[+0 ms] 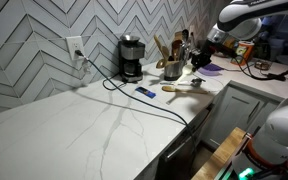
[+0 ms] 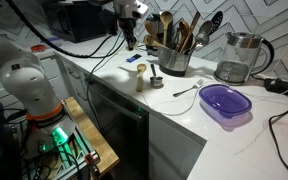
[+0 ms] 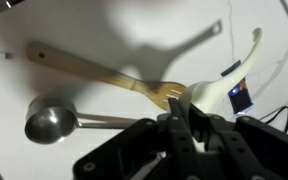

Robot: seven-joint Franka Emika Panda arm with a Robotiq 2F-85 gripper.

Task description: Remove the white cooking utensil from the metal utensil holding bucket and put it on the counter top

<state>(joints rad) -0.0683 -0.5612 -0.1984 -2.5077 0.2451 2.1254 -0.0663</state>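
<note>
The white cooking utensil (image 3: 224, 85) still hangs above the counter (image 3: 194, 68), so I will lower it beside the wooden slotted spatula and release it next.
In the wrist view my gripper (image 3: 184, 118) is shut on a white cooking utensil (image 3: 224, 85), whose handle runs up and to the right past the fingers, above the white counter (image 3: 94, 30). In both exterior views the gripper (image 1: 200, 58) (image 2: 131, 38) hangs above the counter beside the metal utensil bucket (image 1: 172, 72) (image 2: 174, 62), which holds several wooden and dark utensils. The white utensil is visible just below the gripper in the first exterior view.
A wooden slotted spatula (image 3: 104, 75) and a metal measuring cup (image 3: 49, 122) lie on the counter below the gripper. A blue object (image 1: 144, 92), a coffee maker (image 1: 131, 58), a glass kettle (image 2: 239, 57) and a purple container (image 2: 227, 102) stand nearby.
</note>
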